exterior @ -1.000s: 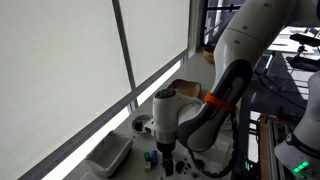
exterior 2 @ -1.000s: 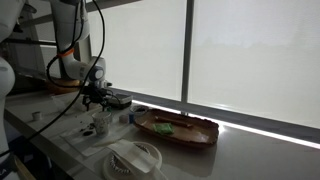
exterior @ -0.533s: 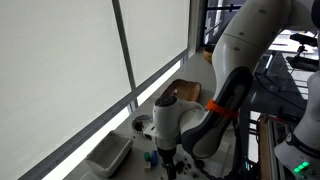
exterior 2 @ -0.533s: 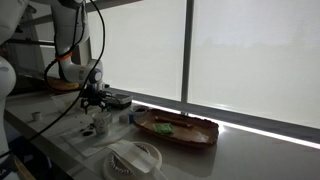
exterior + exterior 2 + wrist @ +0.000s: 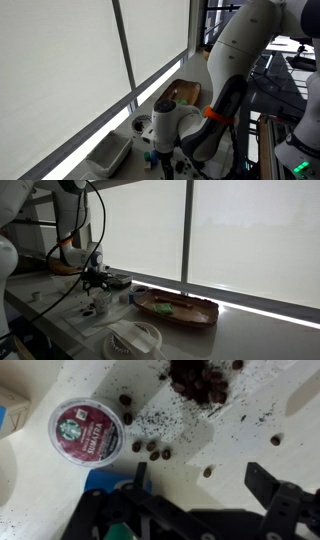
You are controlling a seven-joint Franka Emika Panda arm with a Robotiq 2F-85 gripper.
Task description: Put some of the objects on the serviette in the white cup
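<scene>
I should next lower my gripper toward the pod (image 5: 86,430) onto the loose cluster's end bean, because that bean is below my gripper and to its left in the wrist view.
In the wrist view a white serviette (image 5: 225,440) carries scattered coffee beans, with a dark pile (image 5: 200,380) at the top right and loose beans (image 5: 152,448) in the middle. A red Starbucks coffee pod (image 5: 86,430) lies at the left. My gripper (image 5: 200,485) is open just above the serviette, and one bean (image 5: 208,472) lies between its fingers. Nothing is held. In an exterior view the gripper (image 5: 93,280) hangs low over the counter, beside a white cup (image 5: 101,305). It also shows low in an exterior view (image 5: 165,162).
A blue object (image 5: 105,480) lies by my left finger. A wooden tray (image 5: 178,308) sits by the window and a white bowl (image 5: 135,338) stands at the front. A white rectangular container (image 5: 110,153) rests near the window sill.
The arm has sunk a little lower toward the counter. The gripper stays open.
</scene>
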